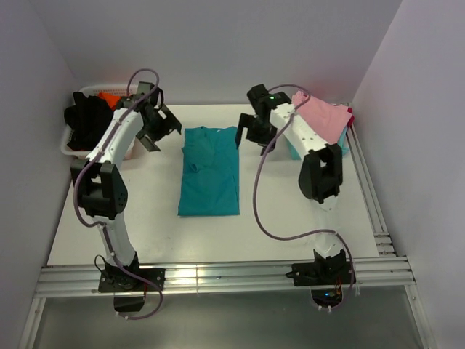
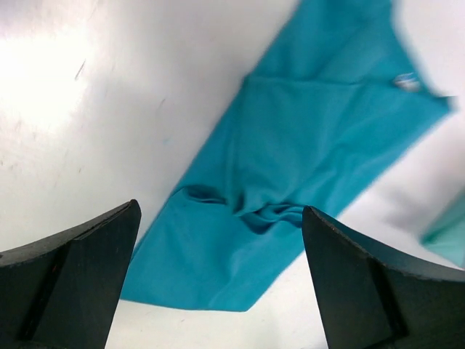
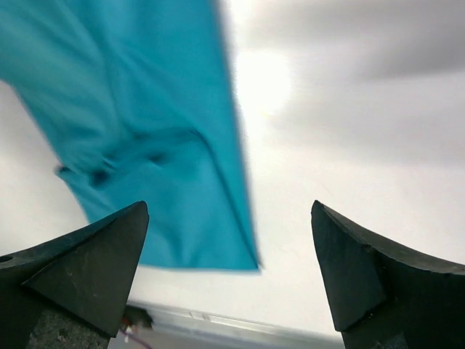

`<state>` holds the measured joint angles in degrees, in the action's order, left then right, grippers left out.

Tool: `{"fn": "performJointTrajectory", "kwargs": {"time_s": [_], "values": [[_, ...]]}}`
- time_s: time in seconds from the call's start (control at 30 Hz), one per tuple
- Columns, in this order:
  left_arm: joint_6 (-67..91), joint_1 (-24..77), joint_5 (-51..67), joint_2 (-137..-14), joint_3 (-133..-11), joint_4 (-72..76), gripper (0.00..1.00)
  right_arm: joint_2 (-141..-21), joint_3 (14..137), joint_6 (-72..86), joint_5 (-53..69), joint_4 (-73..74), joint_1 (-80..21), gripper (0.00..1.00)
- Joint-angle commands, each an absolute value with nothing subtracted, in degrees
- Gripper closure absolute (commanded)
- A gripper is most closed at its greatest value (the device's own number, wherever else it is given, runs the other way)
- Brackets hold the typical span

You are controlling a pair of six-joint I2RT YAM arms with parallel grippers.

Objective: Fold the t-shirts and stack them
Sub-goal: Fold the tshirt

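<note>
I will next move my right gripper's open fingers back and down around the teal t-shirt's near hem corner [image 1: 237, 212] [image 3: 251, 265]. That corner lies uncovered, back of the gripper and below it.
The teal t-shirt [image 1: 209, 171] lies flat in the middle of the table, folded lengthwise into a long strip with its round neck at the far end. My left gripper [image 1: 163, 131] hovers open just off the shirt's far left corner, with nothing between its fingers. My right gripper [image 1: 253, 137] hovers open off the far right corner, also holding nothing. The left wrist view shows the teal shirt [image 2: 290, 182] below the open left gripper [image 2: 221, 291]. In the right wrist view the teal cloth [image 3: 145, 131] lies left of the open right gripper [image 3: 229, 269]. A pink t-shirt [image 1: 325, 116] rests on a pale aqua one [image 1: 294, 151] at the back right.
A white basket [image 1: 73, 142] holding dark clothes and something orange stands at the back left. Metal rails [image 1: 218, 276] run along the table's near edge and right side. White walls close in the back and sides.
</note>
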<state>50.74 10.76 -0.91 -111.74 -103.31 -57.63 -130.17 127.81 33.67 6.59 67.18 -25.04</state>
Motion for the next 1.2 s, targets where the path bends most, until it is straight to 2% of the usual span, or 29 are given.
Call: {"fn": "performJointTrajectory", "kwargs": {"time_s": [0.0,0.07,0.27,0.47,0.67,0.83,1.17], "values": [[47.73,11.34,-0.53,-106.09,-107.58,-58.36,0.01,-115.95,116.58,33.22,6.94,64.53,-23.91,0.0],[46.94,11.34,-0.53,-103.73,-104.27,-59.24,0.01,-108.6,105.72,34.01,7.55,60.41,-23.99,0.0],[47.81,11.69,2.45,-87.58,-76.59,-49.67,0.01,-90.91,76.35,38.84,13.79,45.37,-27.15,0.0],[49.83,13.27,6.59,-77.7,-55.3,-41.32,0.01,-84.12,59.01,43.94,19.16,31.22,-29.35,0.0],[52.38,15.73,7.47,-75.41,-45.8,-35.35,0.02,-86.65,51.08,46.4,18.63,20.23,-33.66,0.0],[55.19,17.31,8.17,-75.41,-41.67,-31.03,0.03,-91.22,50.27,47.28,18.19,14.42,-35.24,0.0],[58.8,20.39,6.86,-80.51,-42.63,-28.65,0.08,-94.75,49.84,48.16,16.96,11.18,-35.77,0.0]]}}
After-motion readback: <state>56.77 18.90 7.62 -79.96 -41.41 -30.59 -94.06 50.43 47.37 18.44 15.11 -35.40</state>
